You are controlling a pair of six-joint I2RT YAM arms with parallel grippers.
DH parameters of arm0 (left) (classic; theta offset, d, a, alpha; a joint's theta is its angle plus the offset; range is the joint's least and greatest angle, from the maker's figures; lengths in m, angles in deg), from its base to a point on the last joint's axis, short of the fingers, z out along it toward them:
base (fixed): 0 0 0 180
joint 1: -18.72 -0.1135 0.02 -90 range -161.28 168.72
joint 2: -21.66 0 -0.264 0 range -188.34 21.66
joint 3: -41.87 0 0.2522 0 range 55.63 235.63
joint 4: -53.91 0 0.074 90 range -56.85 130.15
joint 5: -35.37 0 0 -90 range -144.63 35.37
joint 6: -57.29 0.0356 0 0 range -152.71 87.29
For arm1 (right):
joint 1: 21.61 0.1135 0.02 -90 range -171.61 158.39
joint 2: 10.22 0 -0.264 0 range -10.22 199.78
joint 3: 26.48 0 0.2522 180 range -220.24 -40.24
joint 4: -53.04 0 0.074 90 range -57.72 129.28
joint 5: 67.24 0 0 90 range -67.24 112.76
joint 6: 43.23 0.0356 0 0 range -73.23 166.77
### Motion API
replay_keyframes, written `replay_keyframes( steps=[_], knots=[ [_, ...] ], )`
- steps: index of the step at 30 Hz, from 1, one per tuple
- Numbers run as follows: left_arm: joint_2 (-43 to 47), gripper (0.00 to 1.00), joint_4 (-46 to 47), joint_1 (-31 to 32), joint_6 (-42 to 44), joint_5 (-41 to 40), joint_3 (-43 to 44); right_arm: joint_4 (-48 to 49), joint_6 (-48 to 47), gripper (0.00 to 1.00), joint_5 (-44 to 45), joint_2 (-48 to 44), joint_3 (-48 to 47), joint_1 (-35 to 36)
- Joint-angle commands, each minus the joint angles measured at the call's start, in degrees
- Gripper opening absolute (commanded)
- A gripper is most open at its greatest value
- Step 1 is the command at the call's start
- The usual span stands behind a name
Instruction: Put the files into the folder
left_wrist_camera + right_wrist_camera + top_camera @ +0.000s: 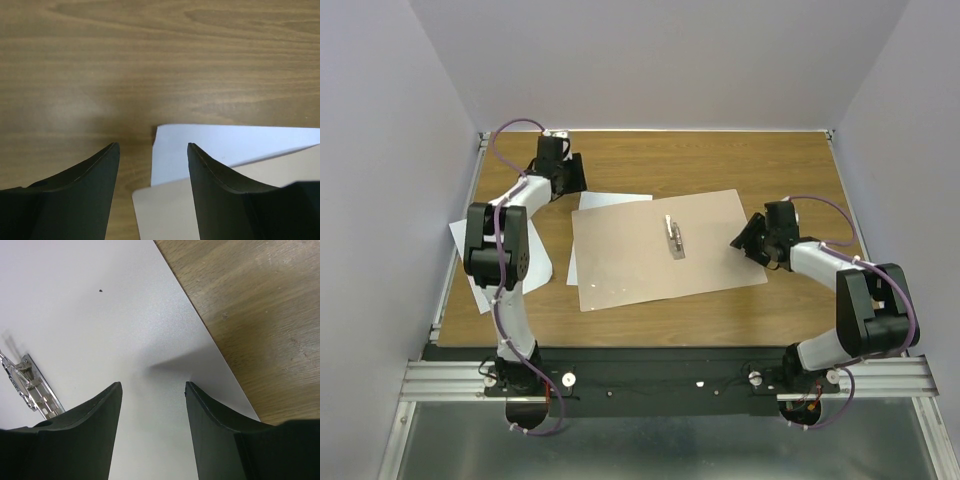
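Note:
My left gripper lowers and shifts to the right in the top view next, onto the far corner of the file under the folder, uncovered beyond the folder.
The tan folder (660,250) lies open and flat mid-table, its metal clip (674,237) near the middle. One white file (610,200) pokes out from under the folder's far left corner. Another file (538,262) lies at the left, partly under the left arm. My left gripper (570,175) is open above bare wood just beyond that corner. In the left wrist view the gripper (153,146) frames the file (225,145) and the folder corner (165,210). My right gripper (745,240) is open over the folder's right edge (125,315), nothing between the fingers (152,384), the clip (30,385) to its left.
Wooden table (720,160) with grey walls on three sides. The left file overhangs the table's left edge (460,232). A black and metal rail (660,375) with the arm bases runs along the near edge.

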State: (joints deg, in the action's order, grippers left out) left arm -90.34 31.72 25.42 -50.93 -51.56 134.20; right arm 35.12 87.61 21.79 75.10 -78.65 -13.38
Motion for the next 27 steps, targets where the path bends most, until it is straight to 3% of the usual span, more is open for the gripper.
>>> replay_keyframes(
  steps=[1, 9, 18, 27],
  knots=[
    [-6.38, 0.66, -2.82, -2.39, 10.91, 9.49, 8.44, -12.45, -3.4, 0.63, 1.41, 2.31, 3.96, -0.67],
    [-15.16, 0.66, -10.47, -2.04, 16.1, 9.41, 15.92, -12.27, -3.84, 0.62, 1.32, 1.17, 4.22, -0.76],
    [-17.81, 0.66, -14.86, -0.29, 15.85, 8.71, 19.34, -12.1, -4.1, 0.62, -0.78, 0.64, 4.14, -0.67],
    [-16.05, 0.55, -16.89, 3.06, 12.95, 4.31, 16.19, -11.57, -4.36, 0.62, -2.01, 0.37, 4.4, -0.67]
  ],
)
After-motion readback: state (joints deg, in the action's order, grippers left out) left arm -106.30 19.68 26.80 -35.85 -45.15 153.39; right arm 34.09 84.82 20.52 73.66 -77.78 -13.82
